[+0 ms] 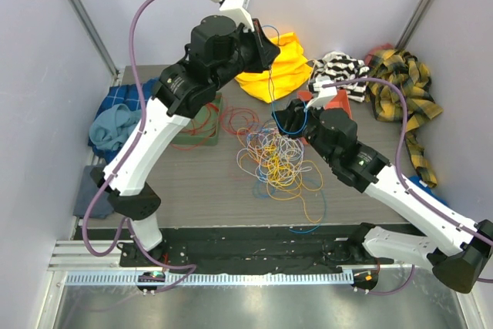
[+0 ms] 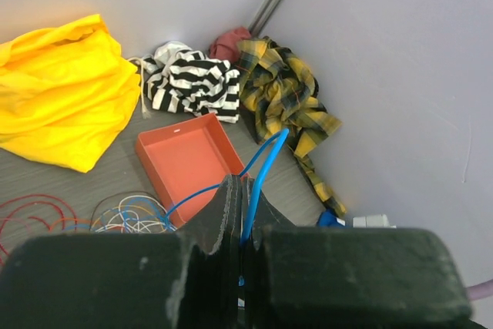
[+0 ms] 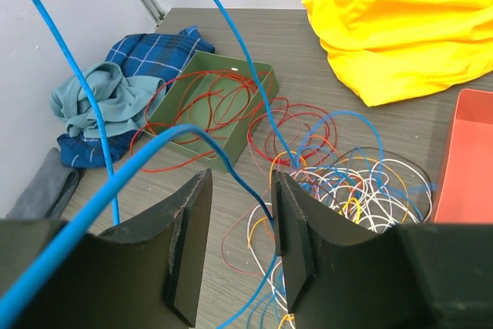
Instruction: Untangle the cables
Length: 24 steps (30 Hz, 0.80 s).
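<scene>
The blue cable (image 1: 285, 130) (image 3: 266, 212) already runs between the open fingers of my right gripper. I will ease that gripper slightly down toward the tangle next and close it on the cable.
A tangle of thin cables (image 1: 277, 161) in white, yellow, orange, blue and red lies mid-table; it also shows in the right wrist view (image 3: 350, 190). My left gripper (image 1: 266, 55) is raised high and shut on a blue cable (image 2: 260, 175), with its tips (image 2: 243, 184) pressed together. That blue cable (image 1: 270, 86) hangs down toward my right gripper (image 1: 287, 117). The right gripper (image 3: 240, 190) is open well above the tangle's far edge, and the blue cable (image 3: 231, 163) runs between its jaws. Red cables (image 3: 204, 102) loop in and around a green tray.
The green tray (image 1: 218, 117) sits left of the tangle and an orange tray (image 2: 185, 161) to its right. A yellow cloth (image 1: 281, 67), a striped cloth (image 1: 339, 67) and a plaid cloth (image 1: 400, 94) lie at the back, and blue cloths (image 1: 115, 117) at the left.
</scene>
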Available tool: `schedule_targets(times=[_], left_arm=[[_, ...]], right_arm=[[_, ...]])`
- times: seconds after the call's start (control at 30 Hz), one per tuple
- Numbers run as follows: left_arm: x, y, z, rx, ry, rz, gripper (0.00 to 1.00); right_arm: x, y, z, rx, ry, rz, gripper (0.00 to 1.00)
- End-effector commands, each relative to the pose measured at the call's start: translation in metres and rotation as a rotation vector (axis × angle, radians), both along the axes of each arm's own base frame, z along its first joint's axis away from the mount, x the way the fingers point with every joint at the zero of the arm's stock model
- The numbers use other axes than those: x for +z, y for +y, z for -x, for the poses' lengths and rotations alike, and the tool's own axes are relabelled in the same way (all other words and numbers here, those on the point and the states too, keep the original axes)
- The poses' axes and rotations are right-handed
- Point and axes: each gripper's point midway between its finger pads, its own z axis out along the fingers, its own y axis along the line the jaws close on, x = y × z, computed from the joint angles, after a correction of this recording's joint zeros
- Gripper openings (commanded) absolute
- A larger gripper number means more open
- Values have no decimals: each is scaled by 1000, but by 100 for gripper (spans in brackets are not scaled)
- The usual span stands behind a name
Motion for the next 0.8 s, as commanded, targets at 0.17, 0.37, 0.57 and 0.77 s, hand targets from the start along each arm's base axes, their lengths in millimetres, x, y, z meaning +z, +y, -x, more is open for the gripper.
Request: schedule_targets(times=[0.17, 0.37, 0.57, 0.77], left_arm=[[17, -6, 15, -81, -10, 53, 0], [29, -6, 31, -121, -11, 91, 0], [34, -6, 42, -156, -2, 114, 0], [28, -1, 44, -142, -2, 93, 0]], right_arm=[[-1, 2, -5, -10, -8, 14, 45], [-6, 1, -17, -54, -21, 62, 47], [-11, 6, -27, -69, -16, 81, 48], [-10, -3, -33, -132, -8, 89, 1]])
